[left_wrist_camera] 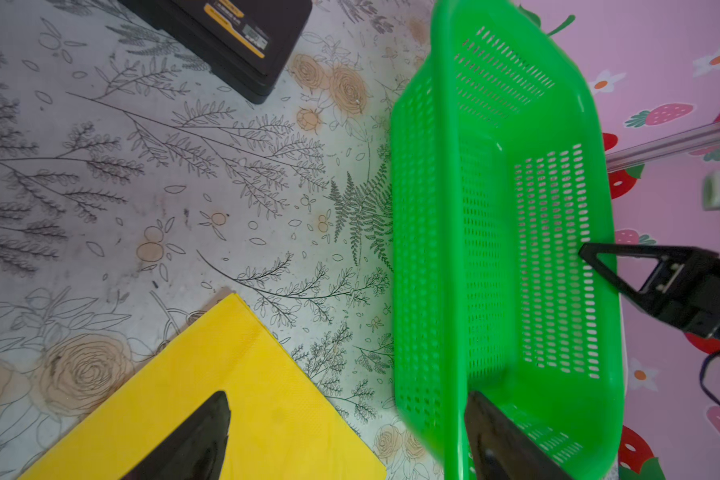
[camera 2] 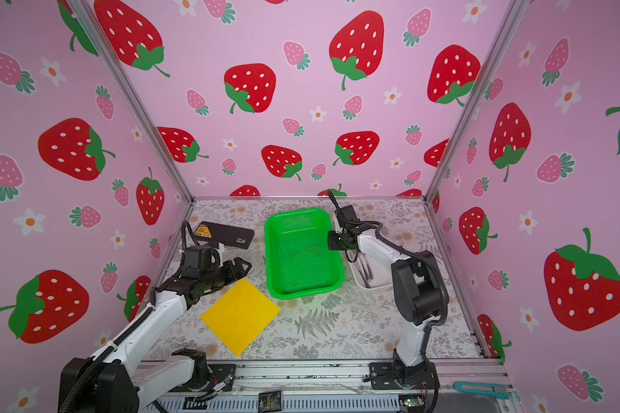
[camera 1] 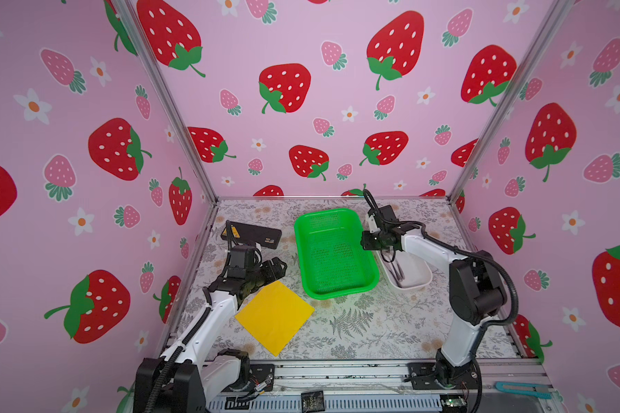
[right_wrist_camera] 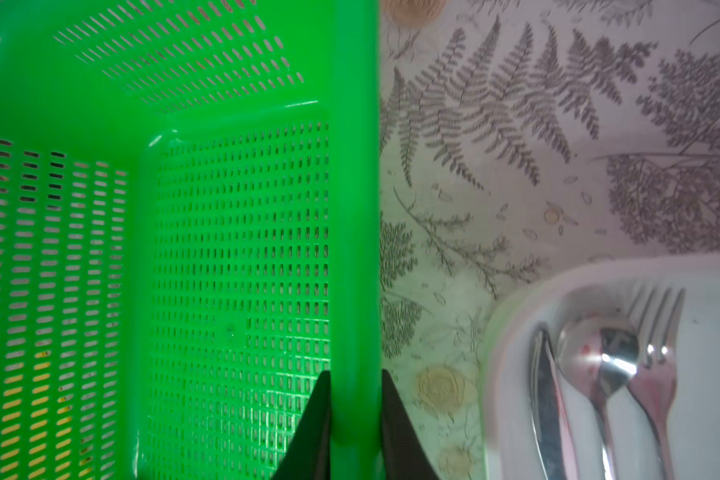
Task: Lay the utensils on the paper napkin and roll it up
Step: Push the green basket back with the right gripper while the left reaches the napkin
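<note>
My right gripper moves the basket (camera 1: 340, 291) outward and over to the tabletop by the black box next and releases its rim, since it stands between napkin and dish.
The yellow paper napkin (camera 1: 274, 316) (camera 2: 240, 316) (left_wrist_camera: 225, 374) lies flat on the floral table, front left of the green basket (camera 1: 340, 291) (camera 2: 303, 291) (left_wrist_camera: 445, 249). The utensils (camera 1: 398, 273) (camera 2: 366, 271) (right_wrist_camera: 612, 374), a knife, a spoon and a fork, lie together in the white dish (camera 1: 417, 277) (camera 2: 382, 284) (right_wrist_camera: 715, 353) to the basket's right. My right gripper (camera 1: 366, 241) (camera 2: 332, 241) (right_wrist_camera: 356, 374) is shut on the basket's right rim (right_wrist_camera: 356, 208). My left gripper (camera 1: 281, 266) (camera 2: 246, 266) (left_wrist_camera: 348, 395) hangs open over the napkin's far corner, holding nothing.
A black box (camera 1: 255, 234) (camera 2: 226, 234) (left_wrist_camera: 233, 37) with a yellow label sits at the back left. A teal cutter (camera 1: 523, 389) (camera 2: 480, 389) lies on the front rail. Strawberry-patterned walls enclose the table on three sides.
</note>
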